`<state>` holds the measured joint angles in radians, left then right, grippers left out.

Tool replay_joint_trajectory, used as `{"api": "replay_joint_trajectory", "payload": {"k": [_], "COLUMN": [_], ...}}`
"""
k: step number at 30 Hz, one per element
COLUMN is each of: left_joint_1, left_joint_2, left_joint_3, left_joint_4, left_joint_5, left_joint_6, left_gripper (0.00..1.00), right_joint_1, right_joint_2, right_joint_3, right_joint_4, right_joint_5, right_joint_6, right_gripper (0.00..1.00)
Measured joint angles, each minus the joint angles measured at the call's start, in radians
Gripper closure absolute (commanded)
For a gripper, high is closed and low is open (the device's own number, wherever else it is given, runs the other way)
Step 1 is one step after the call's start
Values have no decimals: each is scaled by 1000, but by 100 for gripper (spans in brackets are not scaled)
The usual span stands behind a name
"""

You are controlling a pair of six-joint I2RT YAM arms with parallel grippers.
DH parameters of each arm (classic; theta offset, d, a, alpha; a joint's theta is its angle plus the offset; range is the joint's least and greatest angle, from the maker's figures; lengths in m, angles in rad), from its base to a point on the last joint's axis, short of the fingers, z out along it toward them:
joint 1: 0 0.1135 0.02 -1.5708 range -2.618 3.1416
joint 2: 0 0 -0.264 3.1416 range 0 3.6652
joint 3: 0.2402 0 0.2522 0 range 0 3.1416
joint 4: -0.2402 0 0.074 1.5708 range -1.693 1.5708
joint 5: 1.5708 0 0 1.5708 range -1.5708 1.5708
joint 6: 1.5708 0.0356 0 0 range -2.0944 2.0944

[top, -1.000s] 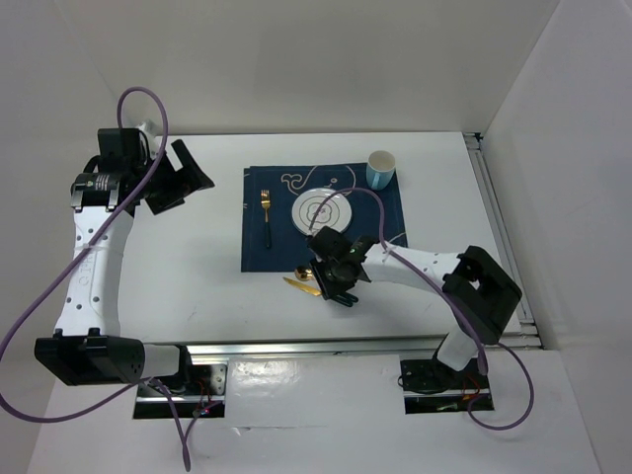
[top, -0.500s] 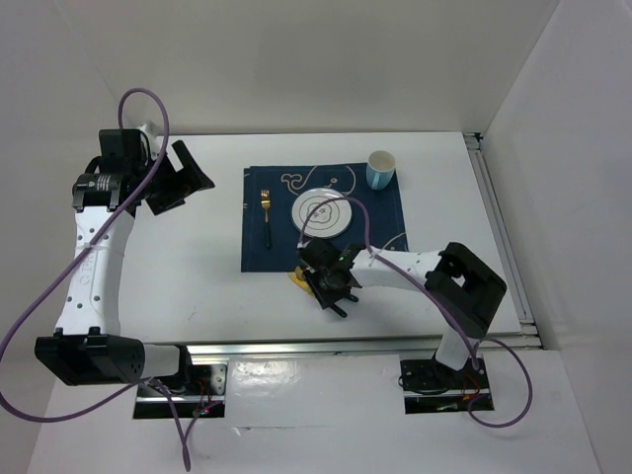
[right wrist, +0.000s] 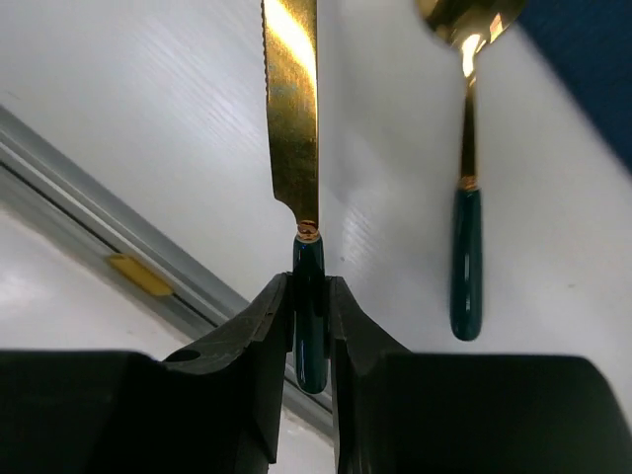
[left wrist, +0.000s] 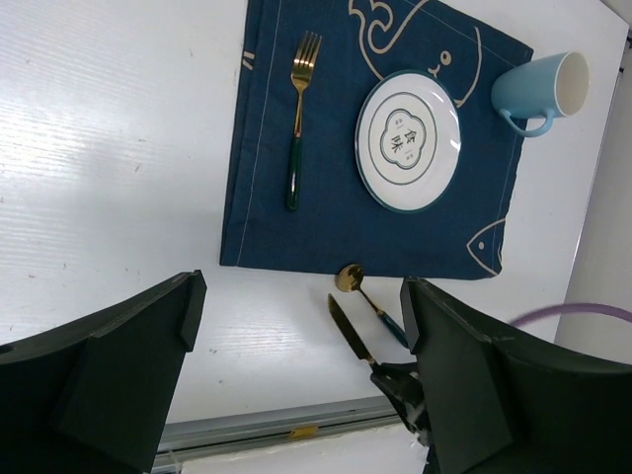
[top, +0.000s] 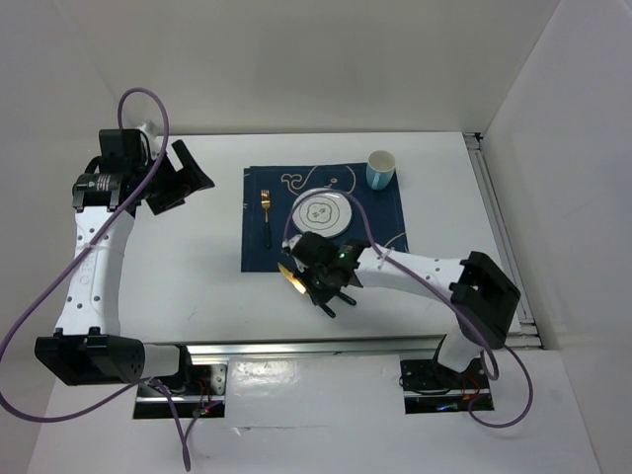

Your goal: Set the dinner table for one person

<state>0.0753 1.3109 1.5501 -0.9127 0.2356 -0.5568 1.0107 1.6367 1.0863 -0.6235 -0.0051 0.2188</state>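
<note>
The robot's right gripper will carry the knife (right wrist: 291, 109) outward, turn it alongside the plate, lower it and let it go, since the bare mat beside the plate, opposite the fork, is outward.
The white dinner table (top: 197, 286) carries a navy fish-print placemat (top: 267, 252) with a white plate (top: 321, 212), a gold fork with a dark green handle (top: 266, 217) and a light blue cup (top: 380, 168). My right gripper (top: 316, 279) sits just in front of the mat's near edge. In the right wrist view it (right wrist: 309, 286) is shut on the dark green handle of a gold knife (right wrist: 291, 109). I cannot tell whether the blade touches the table. A matching spoon (right wrist: 466, 197) lies beside it. My left gripper (top: 183, 178) is open and empty at the far left.
A metal rail (top: 326, 346) runs along the table's near edge, close in front of the right gripper. Another rail (top: 499, 227) borders the right edge. White walls enclose the back and sides. The left wrist view shows the knife (left wrist: 351, 331) and spoon (left wrist: 367, 301) below the mat.
My right gripper has moved left along the mat's near edge and now clamps the knife's handle. The knife's blade has shifted slightly left. The left arm has not moved.
</note>
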Motion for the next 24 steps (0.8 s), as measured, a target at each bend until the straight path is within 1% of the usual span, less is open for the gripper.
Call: {"api": "replay_joint_trajectory", "payload": {"k": [4, 9, 14, 18, 24], "left_joint_1": [0, 0, 0, 0, 0], "left_joint_2": [1, 4, 19, 23, 29], "left_joint_3": [0, 0, 10, 13, 23], "left_joint_4": [1, 2, 1, -1, 2], "left_joint_5": [0, 0, -2, -3, -3], "left_joint_6": [-1, 0, 1, 1, 2], "left_gripper": [0, 0, 0, 0, 0], "right_joint_1": [-50, -242, -431, -515, -596], "right_joint_2": [-49, -51, 18, 67, 167], "right_joint_3": [111, 166, 177, 177, 196], "right_joint_4": [-29, -25, -19, -3, 43], "right_joint_5": [35, 67, 88, 90, 76], "right_joint_6": [28, 113, 175, 179, 141], "right_gripper": [100, 100, 100, 100, 100]}}
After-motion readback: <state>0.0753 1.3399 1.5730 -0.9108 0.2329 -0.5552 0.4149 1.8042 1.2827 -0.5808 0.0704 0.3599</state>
